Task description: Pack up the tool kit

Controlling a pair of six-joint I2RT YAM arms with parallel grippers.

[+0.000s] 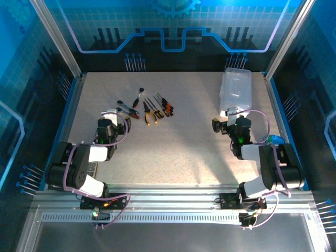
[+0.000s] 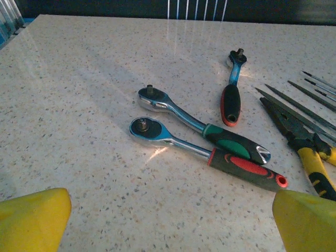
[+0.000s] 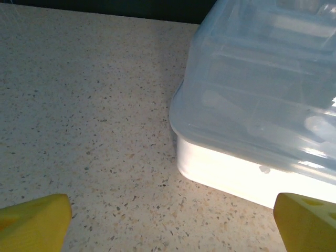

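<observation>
My right gripper will go up and move away from my base over the clear case. Then it will go down onto the case's long edge by the frame post (image 1: 249, 88).
The tool kit's tools lie in a loose row at the table's back left: three ratchet wrenches, one green-handled (image 2: 231, 143), one red-and-black (image 2: 247, 169) and a small one (image 2: 231, 97), then yellow-handled pliers (image 2: 314, 160) (image 1: 149, 115) and screwdrivers (image 1: 164, 107). My left gripper (image 1: 109, 114) (image 2: 170, 226) is open just short of the wrenches, with bare table between its yellow fingertips. The clear plastic case (image 1: 236, 89) (image 3: 262, 89) stands at the back right with its lid down. My right gripper (image 1: 229, 114) (image 3: 170, 226) is open just in front of the case's near corner, holding nothing.
A grey calculator (image 1: 92, 169) lies partly under the left arm near the front edge. A small blue object (image 1: 274, 139) sits by the right arm. Metal frame posts and blue walls enclose the table (image 1: 178, 152) on three sides.
</observation>
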